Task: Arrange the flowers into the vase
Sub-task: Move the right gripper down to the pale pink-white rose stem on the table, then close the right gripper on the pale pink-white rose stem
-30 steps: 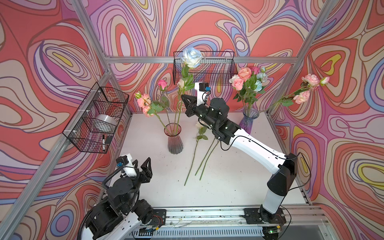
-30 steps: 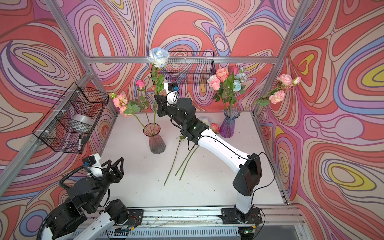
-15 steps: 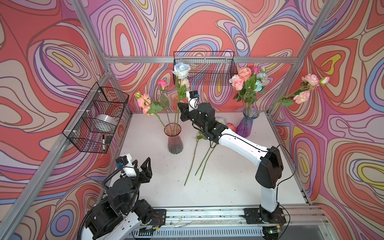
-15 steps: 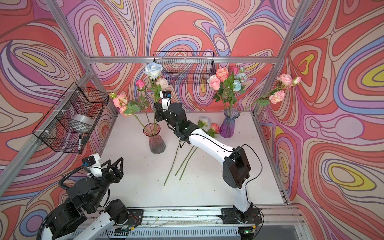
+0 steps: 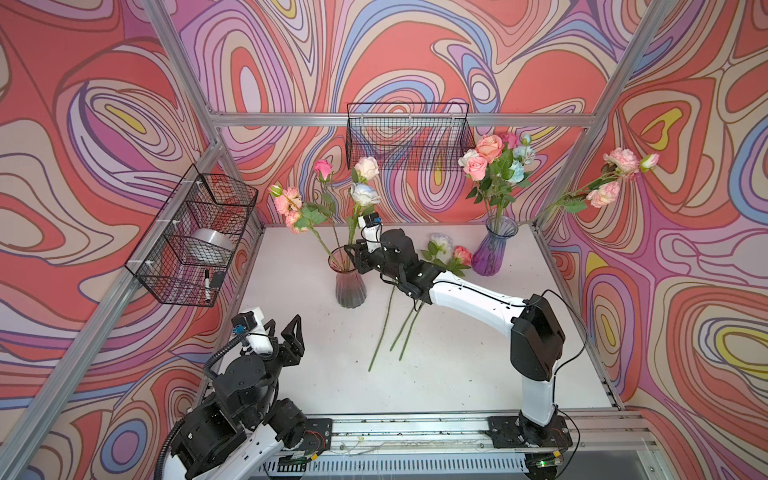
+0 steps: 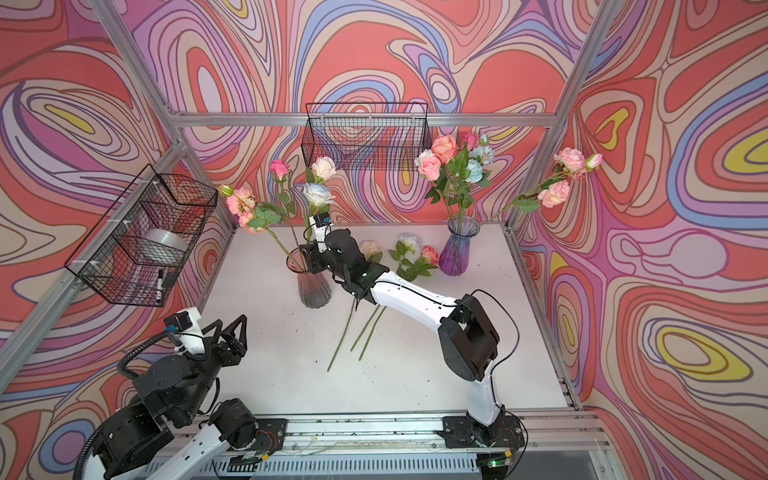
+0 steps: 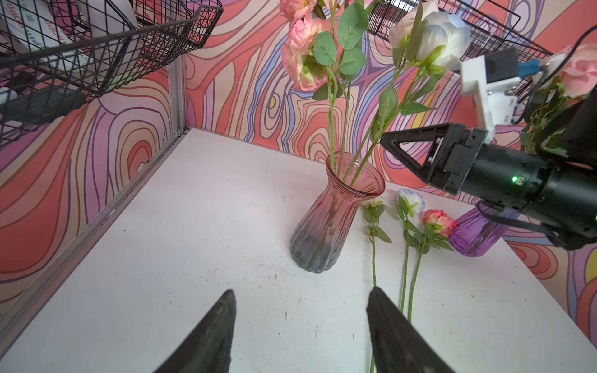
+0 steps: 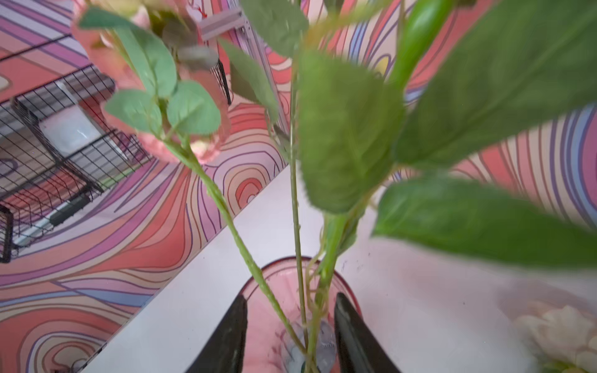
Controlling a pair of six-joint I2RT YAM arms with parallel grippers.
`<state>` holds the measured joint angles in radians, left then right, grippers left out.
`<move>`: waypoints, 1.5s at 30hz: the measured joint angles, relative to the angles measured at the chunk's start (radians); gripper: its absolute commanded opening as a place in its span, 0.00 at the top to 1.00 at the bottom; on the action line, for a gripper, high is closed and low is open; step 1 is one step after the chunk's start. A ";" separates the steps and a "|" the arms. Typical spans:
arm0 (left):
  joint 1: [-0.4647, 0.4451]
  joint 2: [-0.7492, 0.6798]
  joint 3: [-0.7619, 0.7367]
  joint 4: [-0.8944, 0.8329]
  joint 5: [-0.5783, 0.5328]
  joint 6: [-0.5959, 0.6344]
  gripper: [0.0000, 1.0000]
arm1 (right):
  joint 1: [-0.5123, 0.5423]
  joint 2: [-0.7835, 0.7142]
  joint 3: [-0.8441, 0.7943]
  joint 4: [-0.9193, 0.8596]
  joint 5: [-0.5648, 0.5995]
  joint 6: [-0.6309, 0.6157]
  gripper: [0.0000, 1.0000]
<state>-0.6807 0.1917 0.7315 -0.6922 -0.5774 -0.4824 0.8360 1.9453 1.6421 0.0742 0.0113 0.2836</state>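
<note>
The cream flower's stem [image 5: 391, 296] is still unplaced below my right gripper, beside the vase, so my right gripper next needs to move off the rim of the vase and go down onto the stem near the leaves.
A pink glass vase [image 5: 350, 282] [image 6: 313, 286] [image 7: 336, 219] stands mid-table holding several flowers, among them a pale blue rose [image 5: 364, 193] [image 7: 442, 35]. My right gripper [image 5: 354, 259] [image 6: 309, 261] [image 8: 290, 298] hovers over the vase's rim [image 8: 258, 274], open. The green stems [image 8: 298, 245] pass loosely between its fingers and touch neither. Three more flowers [image 5: 446, 251] [image 7: 410, 200] lie on the table beside the vase, their stems [image 5: 390, 324] pointing forward. My left gripper [image 5: 286, 328] [image 6: 230, 326] [image 7: 300, 292] is open and empty near the front left corner.
A purple vase [image 5: 494, 255] with a bouquet [image 5: 494, 166] stands at the back right, and a pink spray [image 5: 615, 174] leans toward the right wall. Wire baskets hang on the left wall [image 5: 195, 241] and the back wall [image 5: 409, 137].
The right arm came down and moved left, lowering the pale blue rose into the pink vase. Its gripper then opened and let go of the stem. The left arm has not moved.
</note>
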 measured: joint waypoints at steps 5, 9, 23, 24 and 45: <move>0.000 0.016 0.000 0.000 0.005 0.000 0.35 | 0.001 -0.060 -0.111 -0.026 0.000 0.029 0.53; 0.000 0.041 0.000 0.001 0.023 0.001 0.35 | 0.001 -0.179 -0.222 -0.047 0.000 0.051 0.52; 0.000 0.388 0.136 0.156 0.198 0.040 0.34 | -0.104 -0.432 -0.544 -0.095 0.039 0.190 0.58; 0.000 0.430 0.155 0.179 0.212 0.052 0.33 | -0.135 -0.406 -0.558 -0.092 0.014 0.220 0.58; 0.057 0.638 0.170 0.397 0.268 0.201 0.23 | -0.263 0.192 -0.267 -0.061 -0.203 0.481 0.68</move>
<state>-0.6235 0.8295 0.9012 -0.2951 -0.3092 -0.2813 0.5732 2.1376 1.3754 0.0132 -0.1917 0.7643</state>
